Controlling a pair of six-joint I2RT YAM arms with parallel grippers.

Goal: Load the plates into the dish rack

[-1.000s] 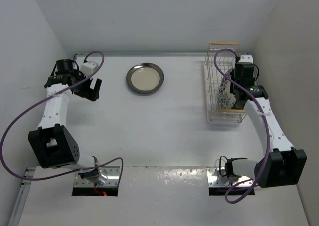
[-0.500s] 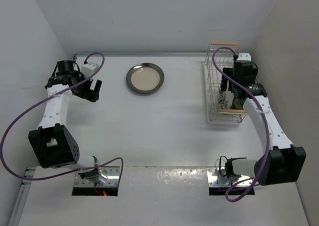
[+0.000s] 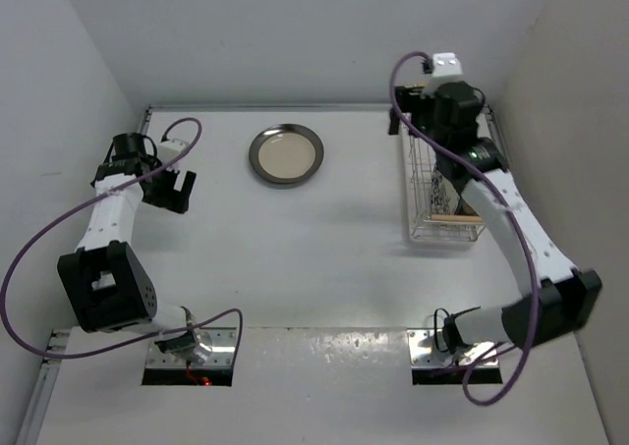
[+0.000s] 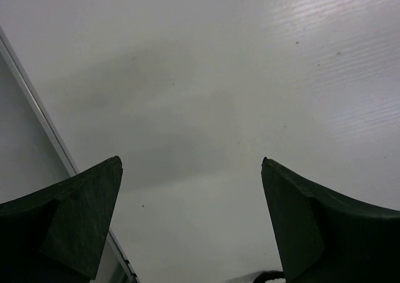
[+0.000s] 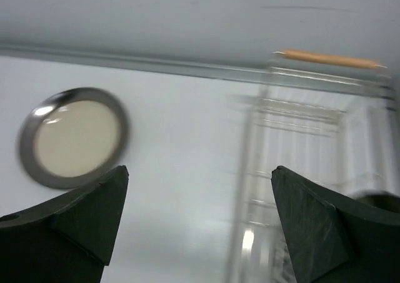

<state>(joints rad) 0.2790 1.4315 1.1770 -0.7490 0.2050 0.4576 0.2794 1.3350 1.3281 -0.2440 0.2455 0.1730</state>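
My right gripper will next move off the rack and down onto the cream plate's rack-side rim (image 3: 317, 154) (image 5: 122, 128). That rim is below my gripper, to its left in the top view.
A cream plate with a dark rim (image 3: 286, 154) lies flat at the back middle of the table; the right wrist view shows this plate (image 5: 74, 137) at its left. The white wire dish rack (image 3: 447, 237) stands at the right, and a patterned plate (image 3: 433, 188) stands on edge inside it. My right gripper (image 3: 403, 111) hangs open above the rack's far left corner, holding nothing. In its own view the right gripper (image 5: 200, 168) frames bare table beside the blurred rack (image 5: 312, 139). My left gripper (image 3: 182, 192) is open over the table's left side, and the left gripper (image 4: 190, 159) has nothing between its fingers.
White walls close in the table at the back and on both sides. A wooden handle bar (image 5: 328, 59) tops the rack's far end. A metal strip (image 4: 37, 108) runs along the table's left edge near the left gripper.
My right gripper has opened, let go of the patterned plate in the rack, and risen toward the back left. The left gripper has drifted slightly nearer.
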